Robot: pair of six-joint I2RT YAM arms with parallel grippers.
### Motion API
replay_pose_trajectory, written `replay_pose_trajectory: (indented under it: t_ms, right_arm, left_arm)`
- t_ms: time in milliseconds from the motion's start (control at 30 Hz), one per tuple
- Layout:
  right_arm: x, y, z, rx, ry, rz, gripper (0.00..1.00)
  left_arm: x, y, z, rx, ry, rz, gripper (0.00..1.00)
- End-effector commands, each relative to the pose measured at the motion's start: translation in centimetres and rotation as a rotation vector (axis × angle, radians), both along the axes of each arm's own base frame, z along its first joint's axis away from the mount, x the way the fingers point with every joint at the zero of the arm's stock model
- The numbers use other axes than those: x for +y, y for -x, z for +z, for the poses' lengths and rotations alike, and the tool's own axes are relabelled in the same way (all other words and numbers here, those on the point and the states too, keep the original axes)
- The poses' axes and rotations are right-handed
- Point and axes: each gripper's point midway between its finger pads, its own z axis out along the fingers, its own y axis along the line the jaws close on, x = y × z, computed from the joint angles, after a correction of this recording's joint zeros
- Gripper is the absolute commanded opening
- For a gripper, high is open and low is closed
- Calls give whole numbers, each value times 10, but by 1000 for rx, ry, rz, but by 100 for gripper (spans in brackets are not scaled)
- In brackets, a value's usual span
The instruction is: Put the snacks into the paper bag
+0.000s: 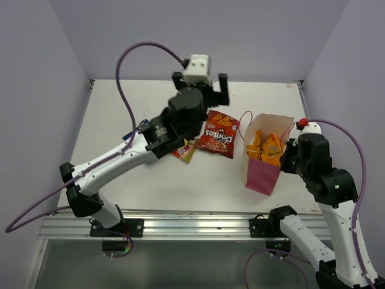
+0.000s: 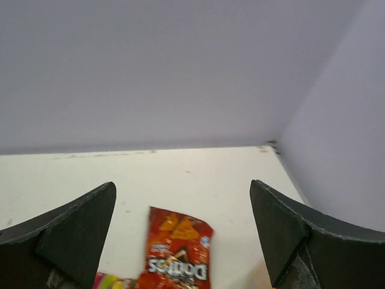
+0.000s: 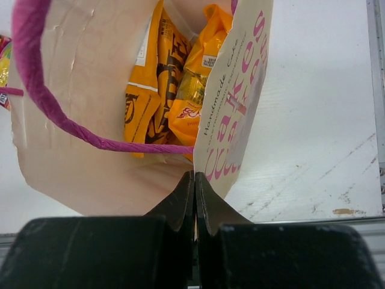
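The left gripper will next move down, its fingers tilting toward the tabletop, and close on the Doritos packet's candy-side edge (image 1: 206, 127) (image 2: 150, 247), because the packet lies flat below it.
The paper bag (image 1: 263, 173) stands upright at the right, beige with a magenta base. Orange snack packets (image 1: 266, 146) stand inside it, seen from above as orange packets (image 3: 180, 78) in the bag's mouth (image 3: 90, 132). My right gripper (image 3: 194, 174) is shut on the bag's near rim; in the top view the right gripper (image 1: 289, 155) sits at the bag's right side. A dark red Doritos packet (image 1: 218, 135) lies flat left of the bag, next to a small pink-yellow candy packet (image 1: 185, 150). My left gripper (image 1: 206, 90) hovers open and empty behind them; the Doritos packet (image 2: 177, 253) shows between the left gripper's (image 2: 181, 195) fingers.
The bag's magenta cord handle (image 3: 60, 114) loops across its mouth; another handle (image 1: 243, 123) sticks out to the left. Pale walls enclose the table on three sides. A metal rail (image 1: 180, 226) runs along the near edge. Something blue-white (image 1: 143, 124) peeks from behind the left forearm.
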Motion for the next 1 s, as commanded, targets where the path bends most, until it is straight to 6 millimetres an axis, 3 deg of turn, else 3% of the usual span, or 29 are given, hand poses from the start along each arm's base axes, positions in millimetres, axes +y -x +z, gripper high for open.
replay_pose_trajectory:
  t_ms: [0, 33, 67, 133, 233, 267, 300, 333, 567, 767, 967]
  right_arm:
    - [1, 0, 3, -2, 7, 23, 0]
    - [1, 0, 4, -5, 9, 25, 0]
    - [2, 0, 3, -2, 9, 25, 0]
    - [1, -1, 3, -2, 11, 19, 0]
    - [0, -1, 4, -2, 11, 14, 0]
    - [0, -1, 4, -2, 12, 15, 0]
    - [0, -1, 2, 2, 12, 12, 0]
    - [-1, 0, 2, 3, 13, 9, 0]
    - [-2, 1, 0, 9, 15, -1, 0]
    - [-2, 0, -1, 12, 14, -5, 0]
    - [0, -3, -2, 15, 12, 0, 0]
  left_arm:
    - [62, -84, -75, 142, -48, 211, 96]
    - [62, -99, -95, 194, -62, 207, 96]
    - [61, -116, -134, 283, -139, 212, 97]
    - [55, -140, -185, 390, -183, 133, 98]
    - [37, -151, -215, 422, -171, 28, 100]
    - [30, -156, -233, 452, -182, 10, 100]
    - [22, -159, -236, 464, -167, -29, 100]
    - [16, -163, -259, 512, -176, -42, 100]
    - [-1, -168, -333, 685, -179, -113, 100]
    - [3, -149, -392, 814, -206, -123, 100]
    - [2, -139, -407, 853, -214, -155, 87]
